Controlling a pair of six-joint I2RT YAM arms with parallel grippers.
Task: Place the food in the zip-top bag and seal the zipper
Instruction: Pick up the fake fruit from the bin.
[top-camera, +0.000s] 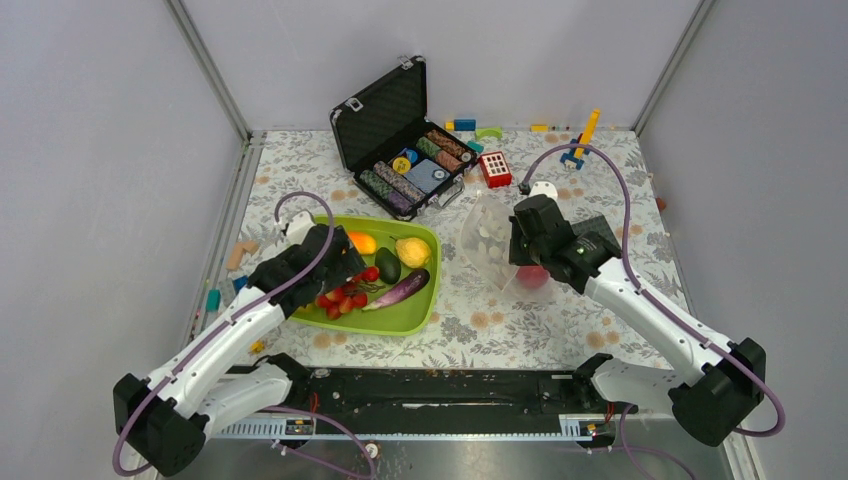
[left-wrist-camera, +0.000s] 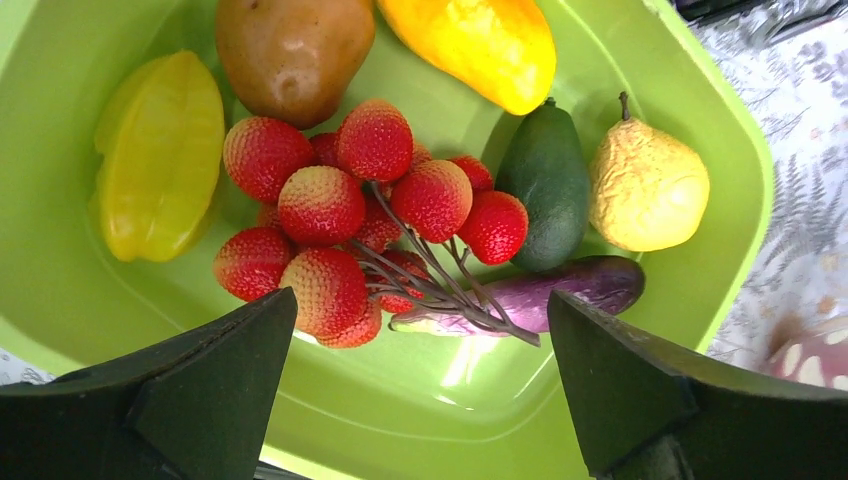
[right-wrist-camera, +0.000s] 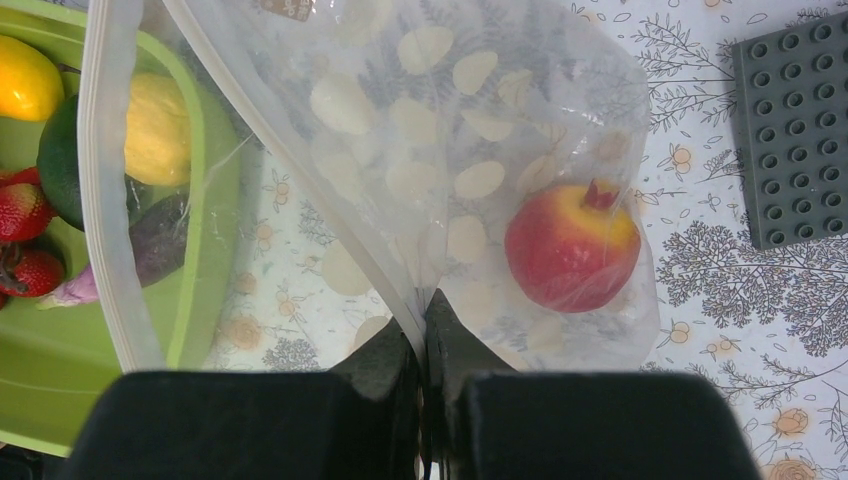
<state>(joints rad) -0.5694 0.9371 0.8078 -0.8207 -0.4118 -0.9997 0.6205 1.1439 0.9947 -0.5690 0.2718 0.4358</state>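
The left gripper lowers next and closes, since the red berry cluster (left-wrist-camera: 350, 200) lies below it, with its stems and near berries between the open fingers.
The dotted zip-top bag (right-wrist-camera: 450, 150) hangs with its mouth open toward the green tray (left-wrist-camera: 740, 150), and a red pomegranate (right-wrist-camera: 570, 245) lies inside it. My right gripper (right-wrist-camera: 422, 320) is shut on the bag's edge at the zipper (right-wrist-camera: 300, 170). Over the tray my left gripper (left-wrist-camera: 420, 300) stands wide open, holding nothing, just short of the red berry cluster (left-wrist-camera: 350, 200) and the purple eggplant (left-wrist-camera: 560, 290). An avocado (left-wrist-camera: 545, 185), a yellow pear (left-wrist-camera: 645, 185), an orange-yellow fruit (left-wrist-camera: 480, 40), a brown fruit (left-wrist-camera: 290, 50) and a starfruit (left-wrist-camera: 160, 155) also lie in the tray.
An open black case of poker chips (top-camera: 400, 140) stands behind the tray. A red block (top-camera: 495, 168) and small coloured blocks (top-camera: 470, 126) lie at the back. A grey studded plate (right-wrist-camera: 795, 130) sits right of the bag. Loose blocks (top-camera: 238, 255) lie left of the tray.
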